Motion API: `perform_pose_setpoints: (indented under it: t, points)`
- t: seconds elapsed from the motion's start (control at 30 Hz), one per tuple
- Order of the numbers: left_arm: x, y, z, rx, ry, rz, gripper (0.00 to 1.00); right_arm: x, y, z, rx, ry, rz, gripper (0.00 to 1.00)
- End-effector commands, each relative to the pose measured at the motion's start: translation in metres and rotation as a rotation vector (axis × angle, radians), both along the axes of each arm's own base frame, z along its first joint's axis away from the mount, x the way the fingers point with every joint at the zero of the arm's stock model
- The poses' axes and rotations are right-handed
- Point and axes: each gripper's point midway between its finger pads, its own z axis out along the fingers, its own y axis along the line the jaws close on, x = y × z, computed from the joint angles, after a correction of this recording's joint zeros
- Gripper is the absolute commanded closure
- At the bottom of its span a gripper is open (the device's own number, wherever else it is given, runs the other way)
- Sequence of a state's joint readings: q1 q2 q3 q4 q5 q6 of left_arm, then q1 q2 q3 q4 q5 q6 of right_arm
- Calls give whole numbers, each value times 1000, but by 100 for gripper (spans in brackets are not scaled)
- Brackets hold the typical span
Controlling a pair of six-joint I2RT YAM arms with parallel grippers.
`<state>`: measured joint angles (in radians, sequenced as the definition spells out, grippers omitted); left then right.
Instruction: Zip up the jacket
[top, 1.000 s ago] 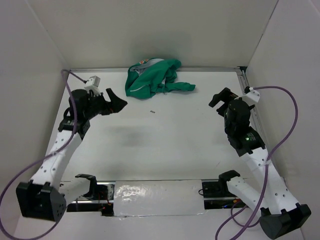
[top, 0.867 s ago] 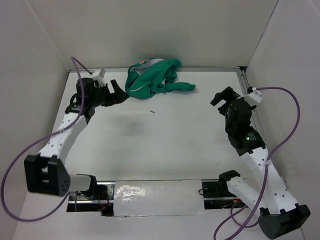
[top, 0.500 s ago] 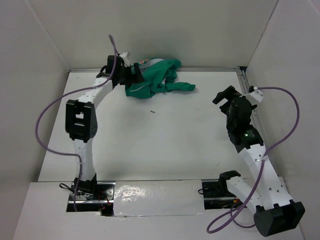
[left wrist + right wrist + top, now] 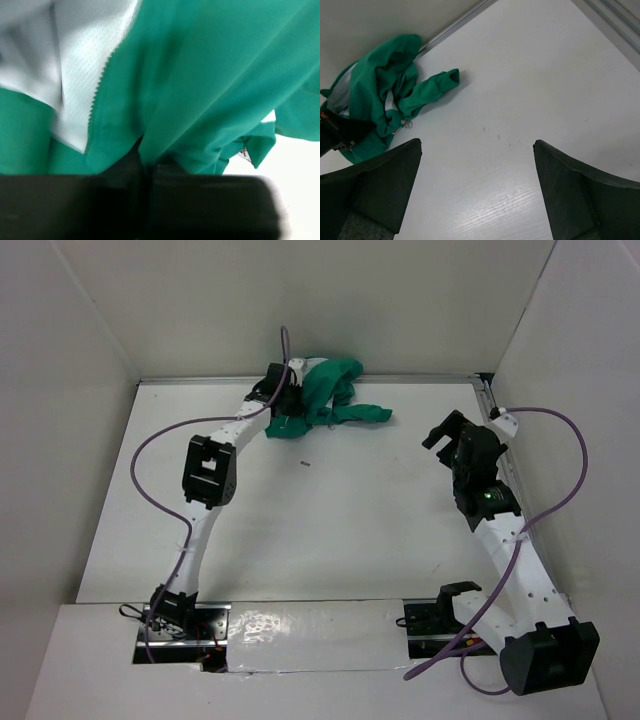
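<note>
The robot's right gripper needs to reach across and down next to the jacket's fold (image 4: 344, 394) (image 4: 402, 82) beside the sleeve, since the jacket lies off to the left on the table and the gripper is still high above the table.
The green jacket (image 4: 330, 390) lies crumpled against the back wall, one sleeve trailing to the right. My left arm reaches far back to it, and my left gripper (image 4: 286, 408) is at its left edge. In the left wrist view green jacket fabric (image 4: 210, 75) fills the frame, with white lining (image 4: 80, 60) and a toothed zipper edge (image 4: 100, 82) at upper left. My left gripper (image 4: 148, 167) is shut on a fold of that fabric. My right gripper (image 4: 448, 430) hangs open over bare table at the right, well apart from the jacket (image 4: 380, 95). Nothing sits between the right gripper's (image 4: 477, 145) fingers.
White walls close in the table on the back and both sides. A metal rail (image 4: 492, 405) runs along the right edge. A small dark speck (image 4: 305, 464) lies in front of the jacket. A small metal ring (image 4: 409, 124) shows at the jacket's lower edge.
My left arm swung from the table's left side to the back and its gripper went from open to shut on the jacket's left edge. The right arm barely shifted.
</note>
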<state>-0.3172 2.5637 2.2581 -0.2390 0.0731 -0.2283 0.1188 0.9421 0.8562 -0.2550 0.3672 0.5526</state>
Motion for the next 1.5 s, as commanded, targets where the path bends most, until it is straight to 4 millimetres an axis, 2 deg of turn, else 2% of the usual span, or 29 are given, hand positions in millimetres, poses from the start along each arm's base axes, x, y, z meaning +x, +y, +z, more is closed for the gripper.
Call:
perform_pose_setpoints:
  t: [0.0, 0.13, 0.17, 0.23, 0.27, 0.33, 0.4, 0.43, 0.47, 0.5, 0.57, 0.6, 0.67, 0.73, 0.77, 0.83, 0.87, 0.93, 0.97, 1.0, 1.03, 1.07, 1.13, 1.23, 1.27, 1.3, 1.37, 1.4, 1.47]
  points:
    - [15, -14, 48, 7, -146, -2, 100, 6, 1, 17, 5, -62, 19, 0]
    - [-18, -29, 115, -29, -203, -49, 100, 4, 4, 16, 14, -65, 39, 0]
    - [-40, -27, 149, -47, -235, -58, 100, 3, 5, 16, 14, -68, 48, 0]
    - [-74, -35, 177, -91, -246, -109, 100, 4, 14, 15, 28, -65, 94, 0]
    - [-106, -28, 198, -110, -251, -127, 100, 5, 17, 14, 37, -61, 108, 0]
    - [-145, -27, 207, -154, -221, -140, 100, 6, 26, 13, 54, -47, 149, 0]
    - [-222, -9, 189, -218, -104, -143, 100, 9, 37, 5, 79, -15, 179, 0]
    - [-224, -10, 189, -218, -103, -148, 100, 9, 40, 5, 85, -14, 195, 0]
    - [-257, 3, 170, -222, -60, -144, 100, 10, 44, 5, 100, -13, 211, 0]
    - [-274, 7, 162, -258, -17, -116, 100, 13, 49, -2, 108, 15, 230, 0]
    - [-313, 23, 132, -282, 68, -88, 100, 18, 71, -15, 131, 72, 320, 0]
    - [-324, 25, 125, -304, 100, -79, 100, 19, 78, -19, 137, 90, 345, 0]
    - [-349, 38, 103, -300, 171, -23, 100, 18, 111, -35, 160, 135, 470, 0]
    - [-364, 43, 91, -305, 224, 0, 100, 14, 136, -47, 174, 158, 557, 0]
    - [-373, 44, 86, -306, 243, -9, 100, 9, 157, -59, 185, 196, 618, 0]
    - [-388, 40, 88, -323, 251, -62, 100, 7, 177, -69, 181, 228, 665, 0]
    - [-395, 40, 84, -328, 266, -68, 94, 3, 193, -86, 162, 280, 696, 0]
    - [-407, 37, 86, -344, 276, -105, 69, 6, 210, -85, 138, 301, 711, 0]
    - [-413, 39, 89, -351, 271, -106, 54, 8, 216, -101, 121, 346, 710, 0]
    - [-417, 39, 90, -353, 272, -103, 44, 10, 228, -97, 106, 343, 725, 0]
    - [-418, 44, 93, -351, 249, -85, 25, 11, 233, -99, 102, 352, 728, 0]
    - [-421, 50, 90, -335, 257, -59, 1, 11, 239, -112, 95, 387, 734, 0]
    - [-420, 58, 89, -338, 275, 34, 1, 8, 257, -113, 107, 393, 787, 0]
    - [-414, 85, 79, -309, 352, 294, 1, 1, 277, -126, 106, 434, 853, 0]
    - [-407, 96, 86, -329, 352, 415, 1, -1, 283, -136, 98, 458, 866, 0]
    - [-412, 111, 78, -307, 405, 512, 1, -4, 294, -137, 92, 460, 896, 1]
    - [-406, 124, 78, -323, 426, 611, 1, -11, 303, -158, 84, 518, 932, 2]
    - [-396, 137, 79, -342, 412, 668, 1, -6, 314, -150, 91, 494, 952, 4]
    - [-385, 148, 75, -345, 415, 700, 1, -12, 329, -162, 114, 531, 1011, 6]
